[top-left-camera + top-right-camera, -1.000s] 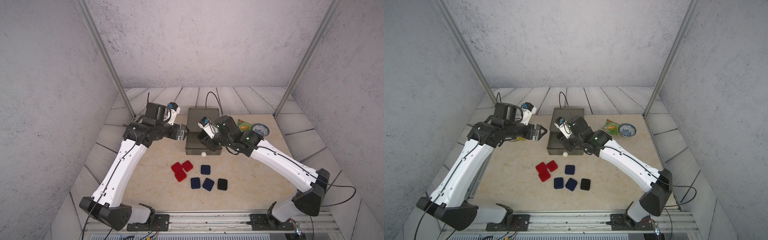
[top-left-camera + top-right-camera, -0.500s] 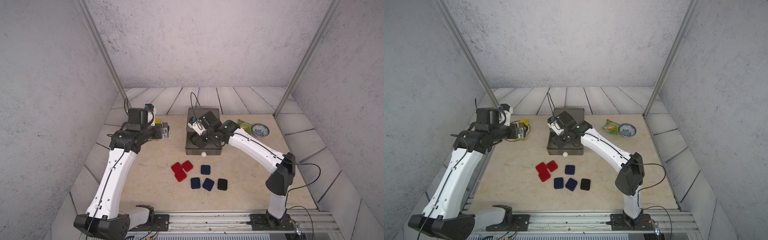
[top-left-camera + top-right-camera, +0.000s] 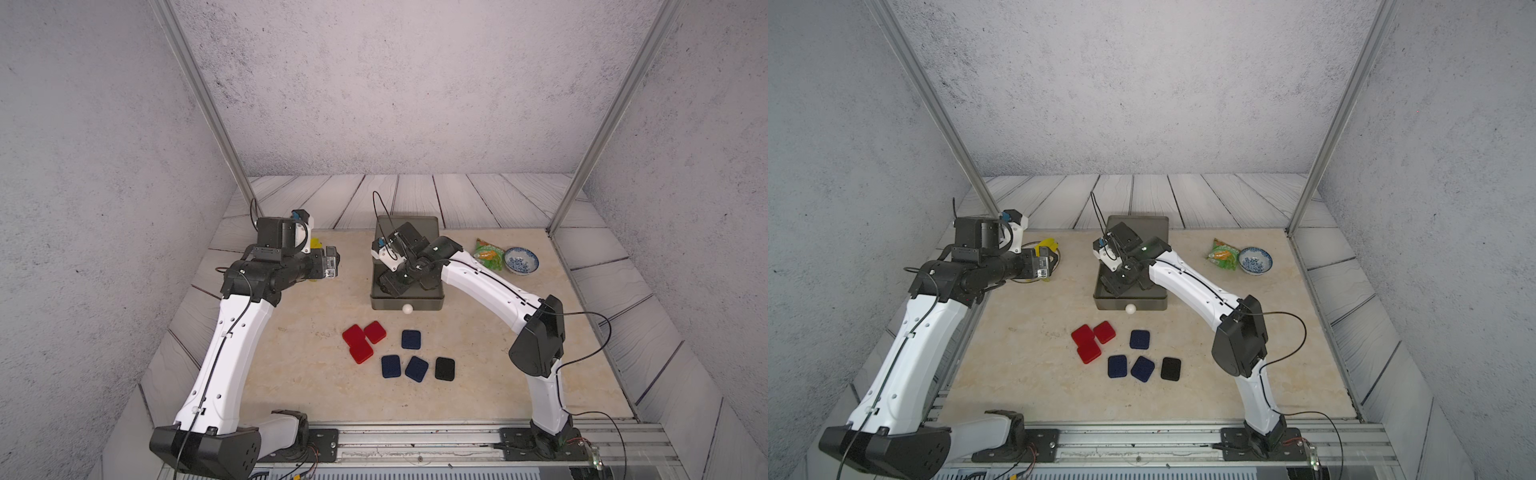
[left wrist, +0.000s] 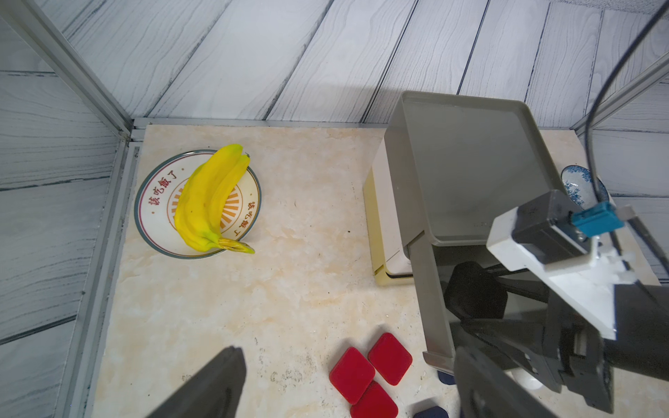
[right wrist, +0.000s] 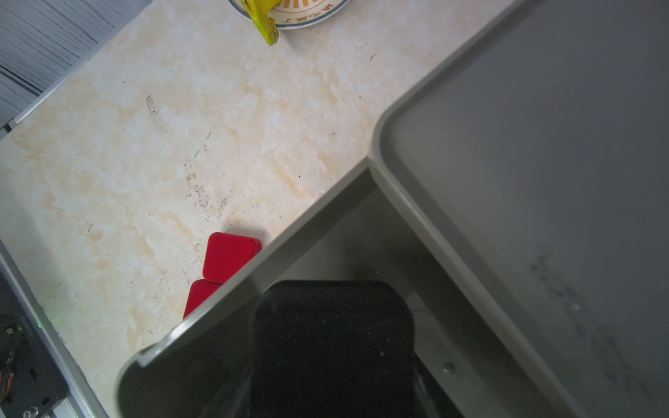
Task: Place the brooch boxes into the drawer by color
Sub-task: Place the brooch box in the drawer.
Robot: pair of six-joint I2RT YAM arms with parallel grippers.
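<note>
Next, my right gripper brings the black brooch box [image 5: 333, 347] down onto the bottom of the open drawer just below and releases it, as the drawer's sides already surround the box.
The drawer [image 3: 415, 306] stands at the back centre, its grey top tier pulled out, white knob [image 3: 407, 308] in front. My right gripper [image 3: 391, 286] reaches down into that open tier, shut on a black brooch box [image 5: 333, 347], which the left wrist view shows low inside the tier [image 4: 474, 293]. Three red brooch boxes [image 3: 360, 343], three navy ones [image 3: 410, 339] and one black one [image 3: 445, 368] lie on the table in front. My left gripper [image 3: 332, 266] hovers left of the drawer, open, with nothing between its fingers [image 4: 221, 380].
A plate [image 4: 155, 217] with bananas [image 4: 210, 199] sits at the back left, just beyond my left gripper. A blue-and-white bowl [image 3: 521, 261] and a green snack packet [image 3: 487, 252] lie right of the drawer. Metal posts [image 3: 208, 104] frame the back corners.
My left gripper has drawn away from the drawer's left side towards the banana plate and opened wider. My right gripper has gone down into the open grey tier with the black box.
</note>
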